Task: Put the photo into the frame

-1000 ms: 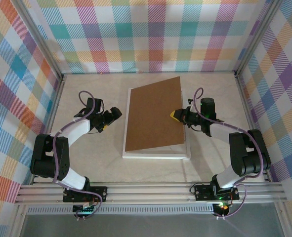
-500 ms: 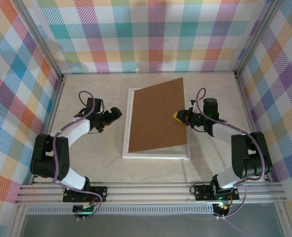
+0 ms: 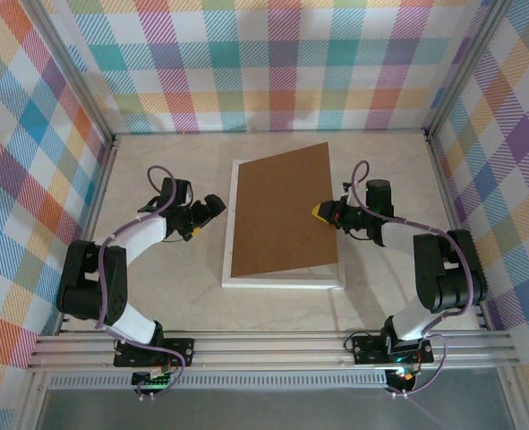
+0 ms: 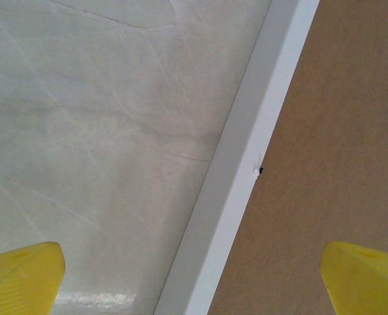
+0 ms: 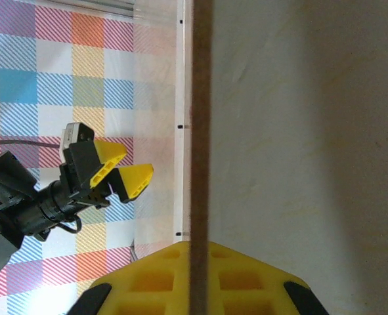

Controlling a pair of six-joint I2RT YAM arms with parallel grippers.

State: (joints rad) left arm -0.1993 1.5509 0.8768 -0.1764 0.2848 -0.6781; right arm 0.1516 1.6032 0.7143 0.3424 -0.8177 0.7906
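The frame's side border [image 3: 341, 269] is below the gripper and the board [image 3: 282, 215] is still tilted. My right gripper needs to lower the raised edge toward the border next and release it.
The frame [image 3: 286, 282] lies flat mid-table, its white border [image 4: 246, 177] showing around a brown backing board [image 3: 282, 215]. The board is tilted, its right edge raised off the frame. My right gripper [image 3: 322, 212] is shut on that raised edge; in the right wrist view the board's thin edge [image 5: 200, 98] runs straight up from between the yellow fingers [image 5: 148, 282]. My left gripper [image 3: 212, 210] is open beside the frame's left border, its jaws spread wide over the border and the board [image 4: 325, 131]. The photo is hidden or out of view.
Plaid walls enclose the table on three sides. The arm bases and a metal rail [image 3: 273, 345] run along the near edge. Bare table [image 3: 166, 296] lies on both sides of the frame.
The right gripper has shifted the board's raised edge slightly to the right. The left gripper has edged a little closer to the frame's left border.
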